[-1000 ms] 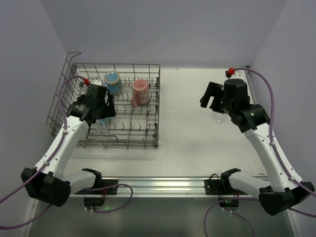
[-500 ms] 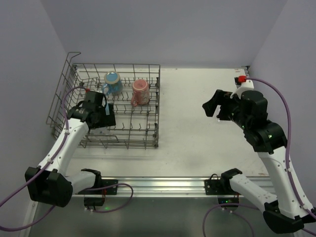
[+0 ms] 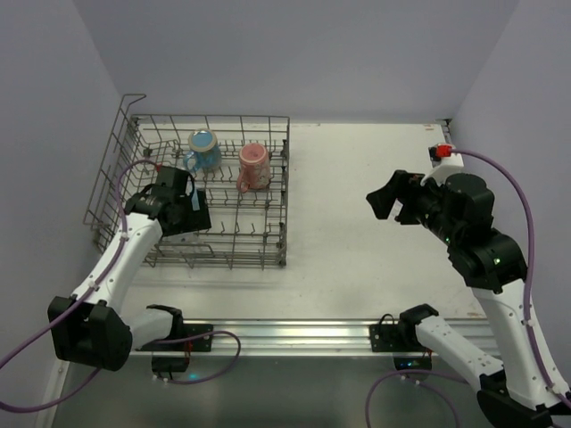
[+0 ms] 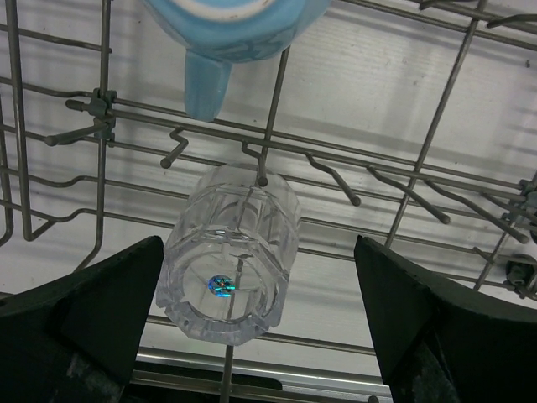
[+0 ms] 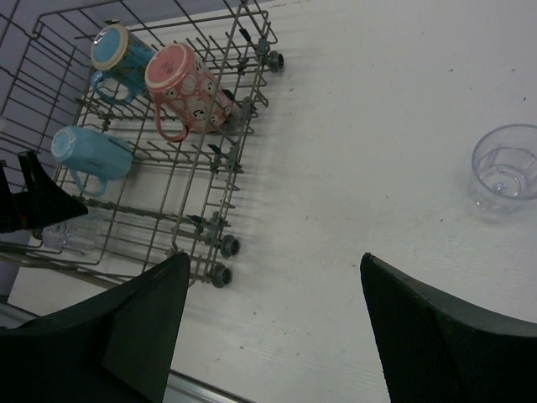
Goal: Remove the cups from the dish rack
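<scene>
I will next lower my left gripper toward one open finger's side, as the clear glass is closer to that finger, and close around the glass's near end (image 3: 183, 238) (image 4: 225, 281).
The grey wire dish rack (image 3: 214, 117) stands at the left. It holds a blue handled mug (image 3: 203, 149) and a pink mug (image 3: 254, 167). My left gripper (image 3: 183, 212) is open inside the rack. In the left wrist view its fingers (image 4: 92, 311) flank a clear glass (image 4: 231, 256) that sits over a tine, with a light blue mug (image 4: 235, 21) just beyond. My right gripper (image 3: 393, 201) is open and empty above the table. The right wrist view shows a second clear glass (image 5: 506, 170) standing on the table, apart from the right gripper (image 5: 275, 260).
The right wrist view shows the rack (image 5: 210, 227) from the side with the blue mug (image 5: 117, 50), pink mug (image 5: 189, 88) and light blue mug (image 5: 88, 155). Upright tines (image 4: 262, 164) and crossing wires surround the glass. The rack's tall looped side (image 3: 111, 152) is at far left.
My right arm has lifted and drawn back toward the right, away from the glass left on the table. My left gripper has moved slightly nearer in the rack, over the clear glass.
</scene>
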### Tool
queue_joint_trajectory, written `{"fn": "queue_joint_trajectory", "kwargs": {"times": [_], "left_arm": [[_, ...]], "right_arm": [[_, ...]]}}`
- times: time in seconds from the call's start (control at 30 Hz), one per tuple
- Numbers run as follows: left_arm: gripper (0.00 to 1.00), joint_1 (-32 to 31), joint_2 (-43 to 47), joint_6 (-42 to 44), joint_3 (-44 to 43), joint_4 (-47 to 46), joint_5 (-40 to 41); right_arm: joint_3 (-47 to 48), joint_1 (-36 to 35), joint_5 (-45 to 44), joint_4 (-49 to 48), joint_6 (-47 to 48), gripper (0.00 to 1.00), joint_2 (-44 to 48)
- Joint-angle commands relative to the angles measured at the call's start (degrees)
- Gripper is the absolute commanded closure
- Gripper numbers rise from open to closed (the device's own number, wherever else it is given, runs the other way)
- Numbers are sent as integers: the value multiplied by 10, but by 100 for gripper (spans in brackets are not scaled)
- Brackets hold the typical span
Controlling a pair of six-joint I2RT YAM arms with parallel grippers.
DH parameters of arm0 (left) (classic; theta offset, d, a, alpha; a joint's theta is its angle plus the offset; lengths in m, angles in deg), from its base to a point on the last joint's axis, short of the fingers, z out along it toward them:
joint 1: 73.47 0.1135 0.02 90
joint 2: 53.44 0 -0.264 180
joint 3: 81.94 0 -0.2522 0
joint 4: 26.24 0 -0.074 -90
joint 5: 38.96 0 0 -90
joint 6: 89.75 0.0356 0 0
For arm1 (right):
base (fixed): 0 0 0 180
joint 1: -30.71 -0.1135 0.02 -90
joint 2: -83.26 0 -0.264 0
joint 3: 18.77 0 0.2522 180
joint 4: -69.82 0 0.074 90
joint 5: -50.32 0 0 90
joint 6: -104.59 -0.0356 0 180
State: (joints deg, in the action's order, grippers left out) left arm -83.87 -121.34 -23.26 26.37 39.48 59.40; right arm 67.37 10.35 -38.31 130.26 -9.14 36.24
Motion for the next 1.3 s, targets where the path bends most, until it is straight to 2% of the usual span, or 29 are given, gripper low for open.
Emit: {"fn": "queue_joint_trajectory", "kwargs": {"times": [0.0, 0.3, 0.67, 0.83, 1.0, 1.1, 1.17, 1.27], "left_arm": [[0, 5, -19, -28, 32, 37, -17], [0, 5, -12, -23, -10, 55, 28], [0, 6, -25, -21, 12, 44, -6], [9, 5, -29, -23, 25, 45, -24], [14, 5, -17, -27, 54, 36, -41], [21, 5, -15, -29, 56, 33, -39], [30, 5, -16, -29, 50, 33, -35], [55, 5, -14, -31, 40, 36, -20]], "right_arm": [[0, -3, 15, -7, 10, 16, 8], [-9, -3, 9, -5, 18, 16, 10], [-4, -3, 7, -2, 16, 16, 18], [-7, -3, 4, -2, 15, 15, 18], [-11, -4, 5, -5, 13, 15, 21], [-16, -3, 7, -7, 12, 15, 20], [-18, -3, 9, -5, 12, 15, 19], [-22, -3, 11, -7, 10, 15, 21]]}}
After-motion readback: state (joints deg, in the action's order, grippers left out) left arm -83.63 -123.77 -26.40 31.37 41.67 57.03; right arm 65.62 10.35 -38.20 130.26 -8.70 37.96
